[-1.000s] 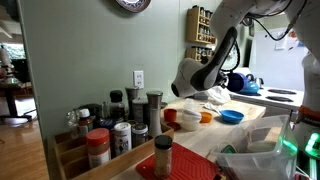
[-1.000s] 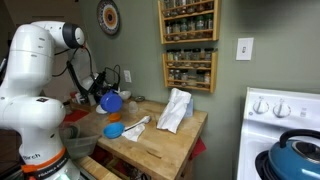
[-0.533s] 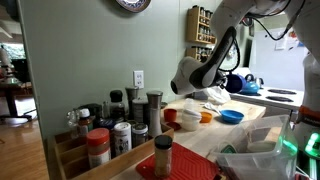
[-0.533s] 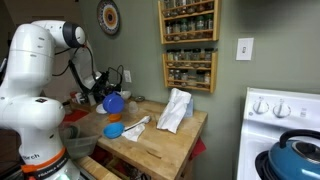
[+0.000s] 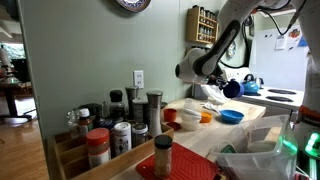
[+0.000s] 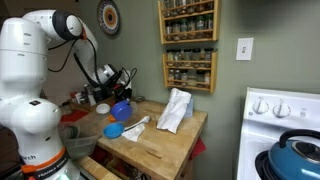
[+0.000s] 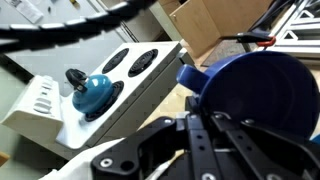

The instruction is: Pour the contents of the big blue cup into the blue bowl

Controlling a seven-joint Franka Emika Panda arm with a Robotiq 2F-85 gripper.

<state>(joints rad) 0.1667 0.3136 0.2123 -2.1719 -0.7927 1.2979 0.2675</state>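
Observation:
Next I need to turn my gripper to level the tilted cup, then lower it outward to the counter beyond the bowl and release, as that counter lies below my gripper.
My gripper (image 7: 214, 124) is shut on the big blue cup (image 7: 250, 88), which fills the right of the wrist view. In both exterior views the dark blue cup (image 6: 121, 110) (image 5: 231, 89) hangs tilted in the air over the wooden counter. In one it sits just above and behind the blue bowl (image 6: 114, 130). The bowl (image 5: 231, 116) rests on the counter, shallow and bright blue. The gripper (image 6: 113, 92) comes in from the upper left in that view. I cannot see the cup's contents.
An orange bowl (image 5: 187, 119) and a red cup (image 5: 170, 116) stand by the bowl. A white cloth (image 6: 175, 108) lies on the counter. Spice jars (image 5: 120, 135) crowd one end. A blue kettle (image 7: 90, 92) sits on the stove (image 6: 285, 110).
The arm has swung and raised its wrist. The cup has moved a little toward the bowl and is tilted less than before. The bowl and other dishes have not moved.

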